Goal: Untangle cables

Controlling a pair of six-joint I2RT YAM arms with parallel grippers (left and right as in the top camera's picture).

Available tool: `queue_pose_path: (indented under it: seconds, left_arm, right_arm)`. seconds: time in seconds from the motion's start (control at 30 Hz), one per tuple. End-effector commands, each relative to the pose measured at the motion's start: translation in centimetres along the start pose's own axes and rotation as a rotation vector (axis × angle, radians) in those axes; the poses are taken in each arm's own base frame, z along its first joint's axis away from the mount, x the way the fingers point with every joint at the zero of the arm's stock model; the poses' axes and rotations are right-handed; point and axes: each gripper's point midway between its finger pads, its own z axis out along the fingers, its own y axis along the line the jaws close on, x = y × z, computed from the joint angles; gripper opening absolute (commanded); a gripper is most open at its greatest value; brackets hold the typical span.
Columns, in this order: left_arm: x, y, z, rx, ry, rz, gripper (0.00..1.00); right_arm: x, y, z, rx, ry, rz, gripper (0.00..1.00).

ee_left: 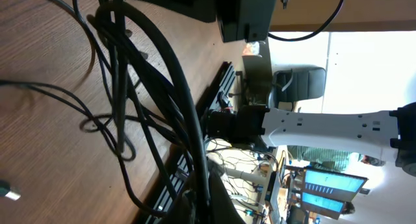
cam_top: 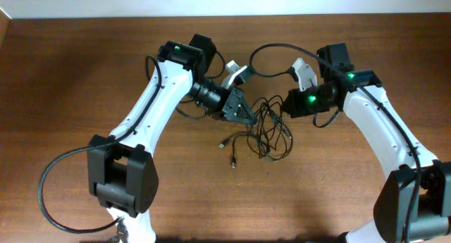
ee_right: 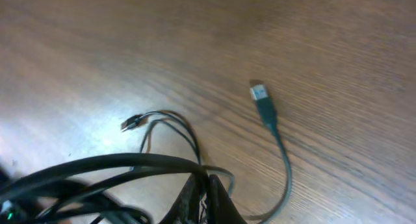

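Note:
My left gripper tilts down next, pulls the bunched pieces of cable from the knot and releases them on open wood, to its left in the overhead view.
The cables (cam_top: 270, 129) are a knot of thin black cords on the table's middle, with loose plug ends at the lower left (cam_top: 233, 160). My left gripper (cam_top: 248, 117) is shut on the cables at the knot's left side; in the left wrist view several black strands (ee_left: 140, 74) run down into its closed jaws (ee_left: 207, 208). My right gripper (cam_top: 287, 106) is shut on the cables at the knot's right side; in the right wrist view strands (ee_right: 123, 165) meet at its closed jaws (ee_right: 207, 188). A USB plug (ee_right: 260, 94) and a small connector (ee_right: 128, 124) lie on the wood.
The brown wooden table (cam_top: 84, 74) spreads around both arms. A thicker black arm cable (cam_top: 271, 51) loops between the two wrists at the back. Another arm cable (cam_top: 49, 179) arcs by the left arm's base.

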Motion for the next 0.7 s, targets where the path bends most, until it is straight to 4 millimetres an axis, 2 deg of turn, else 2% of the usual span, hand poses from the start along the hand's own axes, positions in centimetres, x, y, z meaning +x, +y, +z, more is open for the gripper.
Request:
queue_pose_path:
  seconds: [0.0,0.13,0.23,0.3,0.33,0.4,0.43,0.5,0.53,0.6,0.67]
  left_arm:
    - [0.0,-0.5,0.0,0.022,-0.003,-0.01,0.0]
    - [0.5,1.9,-0.1,-0.117,0.027,-0.009,0.0]
    - [1.0,4.5,-0.7,-0.271,0.058,-0.01,0.0]
    - [1.2,5.3,-1.0,-0.324,0.066,-0.032,0.0]
    - [1.2,5.3,-0.9,-0.324,0.066,-0.031,0.0]
    - [1.2,5.3,-0.9,-0.324,0.067,-0.029,0.0]
    - [1.2,5.3,-0.9,-0.324,0.065,-0.027,0.0]
    - [1.2,5.1,-0.8,-0.316,0.065,-0.028,0.0]
    - [1.2,4.9,-0.7,-0.3,0.064,-0.03,0.0]
    - [1.2,4.0,-0.5,-0.245,0.064,-0.005,0.01]
    - [1.2,3.4,-0.4,-0.21,0.063,0.006,0.01]
  right_arm:
    - [0.2,-4.6,-1.1,0.281,-0.024,0.144,0.04]
    - [2.5,-10.1,-3.2,0.627,-0.012,0.299,0.04]
    - [4.4,-12.0,-3.4,0.741,-0.002,0.37,0.04]
    - [5.4,-12.0,-2.6,0.728,0.02,0.383,0.04]
    - [5.7,-11.4,-1.8,0.676,0.035,0.385,0.05]
    - [5.5,-9.4,-0.5,0.534,0.065,0.339,0.18]
    - [5.0,-7.5,0.5,0.4,0.075,0.271,0.23]
    - [3.7,-2.4,1.9,0.085,0.066,0.104,0.43]
    - [3.2,-0.1,1.9,-0.053,0.048,0.033,0.52]
    - [2.5,1.9,1.7,-0.174,0.021,-0.006,0.56]
    - [2.4,2.4,1.7,-0.198,0.015,-0.011,0.57]
